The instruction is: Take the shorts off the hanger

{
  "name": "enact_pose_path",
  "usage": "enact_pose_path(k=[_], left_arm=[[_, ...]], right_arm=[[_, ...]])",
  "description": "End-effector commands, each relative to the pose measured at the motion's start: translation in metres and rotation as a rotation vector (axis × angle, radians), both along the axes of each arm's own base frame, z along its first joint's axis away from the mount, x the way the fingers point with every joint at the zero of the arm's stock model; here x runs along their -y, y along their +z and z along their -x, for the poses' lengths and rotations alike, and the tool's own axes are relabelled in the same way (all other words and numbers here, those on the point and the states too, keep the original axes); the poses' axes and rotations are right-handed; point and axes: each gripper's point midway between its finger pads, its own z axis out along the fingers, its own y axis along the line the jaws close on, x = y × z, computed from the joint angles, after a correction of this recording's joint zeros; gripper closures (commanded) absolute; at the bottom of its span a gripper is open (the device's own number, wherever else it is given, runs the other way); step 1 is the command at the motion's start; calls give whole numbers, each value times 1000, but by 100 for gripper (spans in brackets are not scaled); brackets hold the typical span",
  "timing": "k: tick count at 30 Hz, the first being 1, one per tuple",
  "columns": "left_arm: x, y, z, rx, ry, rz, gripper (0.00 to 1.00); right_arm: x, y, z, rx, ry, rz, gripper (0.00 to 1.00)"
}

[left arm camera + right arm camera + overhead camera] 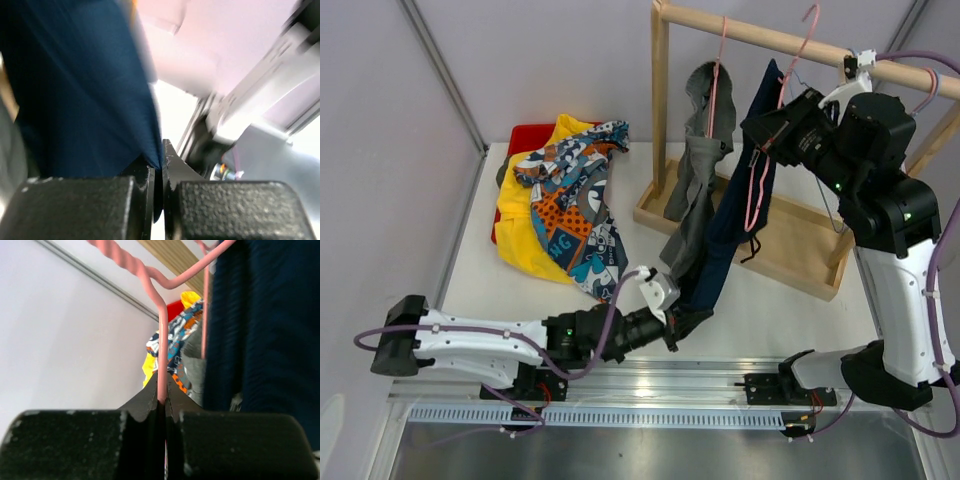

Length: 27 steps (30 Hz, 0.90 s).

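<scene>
The right gripper goes to the right in the top view next, and should hang the hanger back on the wooden bar [830,53] before it releases the hanger's wire, since the pink hanger's hook is lifted off the bar.
The navy blue shorts [730,235] hang from a pink hanger [757,185] lifted off the wooden rack and stretch down toward the table front. My left gripper [688,318] is shut on their bottom hem, the navy cloth [85,95] pinched between the jaws. My right gripper [767,133] is shut on the pink hanger's wire [161,350] up by the rail. The grey shorts [697,165] hang on another pink hanger to the left. The cartoon print shorts [575,200] and yellow shorts [520,225] lie piled at the back left. The olive pair is hidden.
The wooden rack [790,45] stands on a wooden base tray [790,262] at the back right. A red bin [525,135] sits under the pile of shorts. A blue hanger [855,80] hangs on the rail by my right arm.
</scene>
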Motion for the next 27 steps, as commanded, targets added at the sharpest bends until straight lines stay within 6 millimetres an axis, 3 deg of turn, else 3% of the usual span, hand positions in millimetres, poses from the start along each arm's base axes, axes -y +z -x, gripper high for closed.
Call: enact_pose_path(k=[1, 3, 4, 6, 7, 8, 9, 10, 11, 12, 13, 14, 15, 16, 19, 21, 22, 23, 24, 26, 27], left_arm=[[-2, -48, 12, -76, 33, -88, 100], [0, -39, 8, -59, 55, -85, 100], [-1, -39, -1, -32, 96, -108, 100], [6, -14, -15, -12, 142, -92, 100], [6, -13, -30, 1, 181, -121, 100], [7, -9, -39, 10, 203, -125, 100], [10, 21, -59, 15, 251, -80, 100], [9, 24, -71, 32, 278, -104, 100], [11, 48, -82, 42, 299, -73, 100], [12, 65, -106, 53, 352, -63, 100], [13, 69, -118, 75, 376, -87, 100], [13, 87, -128, 84, 391, -86, 100], [17, 98, -149, 88, 433, -90, 100], [16, 110, -157, 89, 445, -103, 100], [24, 109, -171, 85, 457, -160, 100], [29, 98, -158, 68, 404, -189, 100], [24, 78, -147, 64, 383, -230, 100], [21, 74, -135, 71, 371, -237, 100], [19, 48, -113, 100, 371, -296, 100], [0, 20, -87, 129, 363, -370, 100], [-14, -15, -69, 129, 367, -484, 100]], right_arm=[[23, 57, 3, 201, -55, -69, 100], [18, 52, 18, 199, -1, -88, 100], [14, 31, 14, 141, 9, -93, 100], [14, 19, 39, 116, 54, -117, 100], [10, 9, 49, 81, 79, -147, 100], [4, -30, 46, -14, 93, -138, 100], [8, -34, 74, -10, 131, -167, 100], [6, -48, 86, -46, 157, -181, 100], [0, -82, 91, -142, 178, -194, 100], [7, -87, 114, -141, 193, -213, 100], [9, -98, 123, -165, 197, -217, 100], [13, -110, 129, -196, 189, -216, 100], [20, -117, 141, -214, 179, -207, 100], [22, -118, 146, -222, 178, -206, 100], [28, -96, 156, -185, 186, -190, 100], [36, -71, 157, -111, 160, -157, 100], [33, -68, 146, -116, 151, -134, 100], [34, -59, 139, -91, 136, -120, 100], [37, -42, 138, -36, 131, -102, 100], [31, -32, 116, -14, 115, -68, 100], [30, -26, 109, 11, 110, -39, 100]])
